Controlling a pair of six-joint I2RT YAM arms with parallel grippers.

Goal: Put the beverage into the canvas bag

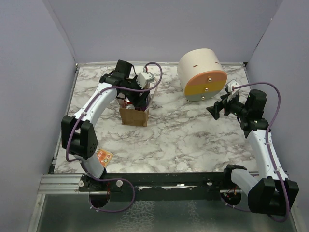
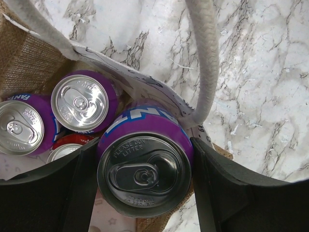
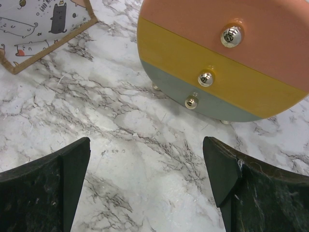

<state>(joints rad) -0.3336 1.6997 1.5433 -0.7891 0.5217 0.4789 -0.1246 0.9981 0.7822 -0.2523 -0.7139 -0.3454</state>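
Note:
The can still sits higher than those already inside, so my left gripper should next lower it into the gap [image 2: 126,98] beside the printed lining and release.
The beverage, a purple can [image 2: 145,169], stands upright between my left gripper's [image 2: 145,180] black fingers [image 2: 58,193], which press on both its sides. It sits at the mouth of the canvas bag [image 1: 133,116], beside the printed lining and a cream handle [image 2: 207,58]. Inside the bag lie two more purple cans [image 2: 79,102] and a red one [image 2: 72,141]. From the top view my left gripper [image 1: 136,96] reaches down into the bag. My right gripper [image 3: 145,183] hangs open over bare marble, far to the right [image 1: 212,110].
A large cream cylinder [image 1: 203,75] with an orange, yellow and grey face [image 3: 227,58] and three metal knobs lies at the back right, just ahead of my right gripper. An orange card [image 1: 103,157] rests by the table's near left edge. Grey walls enclose the table.

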